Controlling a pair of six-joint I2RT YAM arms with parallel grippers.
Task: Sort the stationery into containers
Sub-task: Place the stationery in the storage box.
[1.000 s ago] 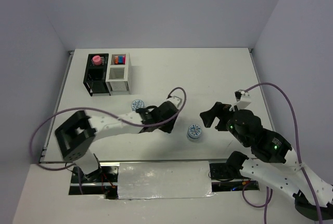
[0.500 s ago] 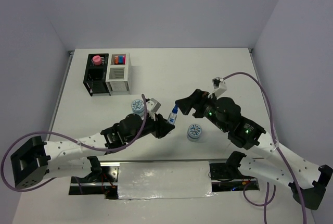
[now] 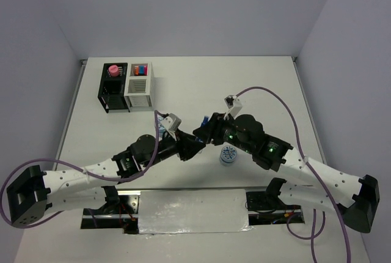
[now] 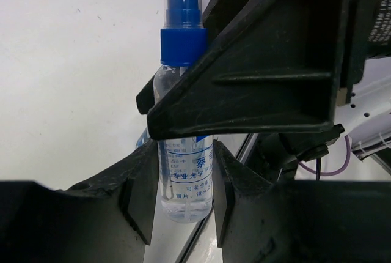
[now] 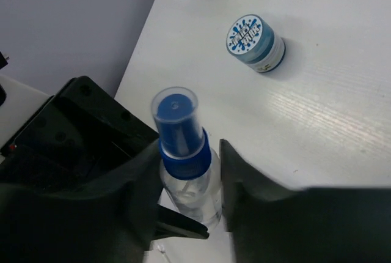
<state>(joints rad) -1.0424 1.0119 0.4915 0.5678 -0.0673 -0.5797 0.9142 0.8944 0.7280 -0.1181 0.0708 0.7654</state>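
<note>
The robot's right gripper needs to move outward next, toward the left in the top view, and let go of the spray bottle over the white container's near section (image 3: 138, 86), because that section is empty.
The clear blue-capped spray bottle hangs above the table's middle, gripped by both arms. My left gripper (image 4: 183, 180) is shut on its lower body, and my right gripper (image 5: 186, 177) is shut on its upper body just under the blue cap (image 5: 182, 147). In the top view the two grippers meet, left (image 3: 193, 143) and right (image 3: 205, 129), and hide most of the spray bottle. One round light-blue tin (image 3: 228, 154) sits under the right arm. The other tin (image 5: 255, 43) lies behind the left arm. The black container (image 3: 113, 92) and the white container (image 3: 139, 88) stand at the far left.
A pink-capped bottle (image 3: 113, 70) stands in the black container. Coloured highlighter caps (image 3: 141, 68) show in the white one. Purple cables loop from both arms. The table's near edge and a taped plate (image 3: 192, 211) lie between the arm bases.
My right arm swung left to the spray bottle held up by the left gripper, and its wide-open jaws closed around the spray bottle's upper part. The left gripper kept its hold.
</note>
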